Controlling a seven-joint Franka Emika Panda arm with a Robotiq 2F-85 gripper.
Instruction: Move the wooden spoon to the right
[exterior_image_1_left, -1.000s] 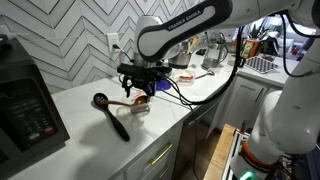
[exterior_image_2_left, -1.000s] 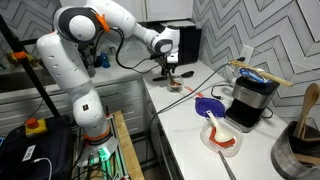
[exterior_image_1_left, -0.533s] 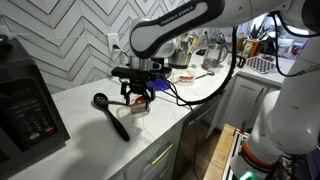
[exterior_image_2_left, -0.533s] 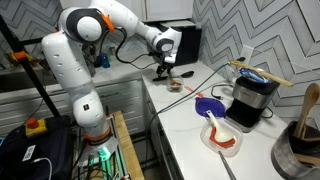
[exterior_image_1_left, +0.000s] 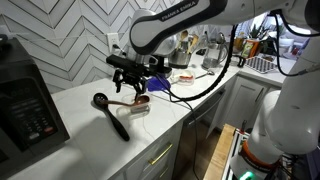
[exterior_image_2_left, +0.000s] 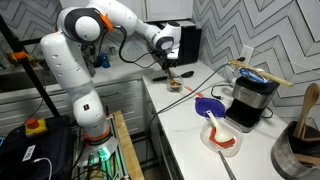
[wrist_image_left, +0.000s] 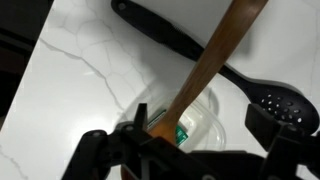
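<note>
My gripper lowers from above the wooden spoon's head next, then shifts toward the black spoon, to the handle (exterior_image_1_left: 124, 103) (wrist_image_left: 203, 74) of the wooden spoon.
The wooden spoon (wrist_image_left: 212, 58) is reddish-brown. In the wrist view its handle runs to the upper right and its head lies at a clear plastic container (wrist_image_left: 207, 108). My gripper (wrist_image_left: 182, 140) is open, with a finger on each side of the spoon's head. In an exterior view the gripper (exterior_image_1_left: 131, 84) hovers just above the spoon (exterior_image_1_left: 127, 100) and the container (exterior_image_1_left: 141, 107). The larger black spoon (exterior_image_1_left: 111, 114) lies on the white counter beside them and crosses under the wooden handle in the wrist view (wrist_image_left: 175, 42). The gripper also shows in an exterior view (exterior_image_2_left: 165, 69).
A white-and-green object (wrist_image_left: 184, 133) sits in the container. A black appliance (exterior_image_1_left: 26, 108) stands at the counter's end. The counter edge (exterior_image_1_left: 150, 145) runs close in front. A coffee maker (exterior_image_2_left: 250, 98) and a clear plastic container with a white spoon and a red item, a blue lid beside it, stand further along.
My gripper has risen a little and shifted along the counter toward the black spoon. The black spoon and the container have not moved.
</note>
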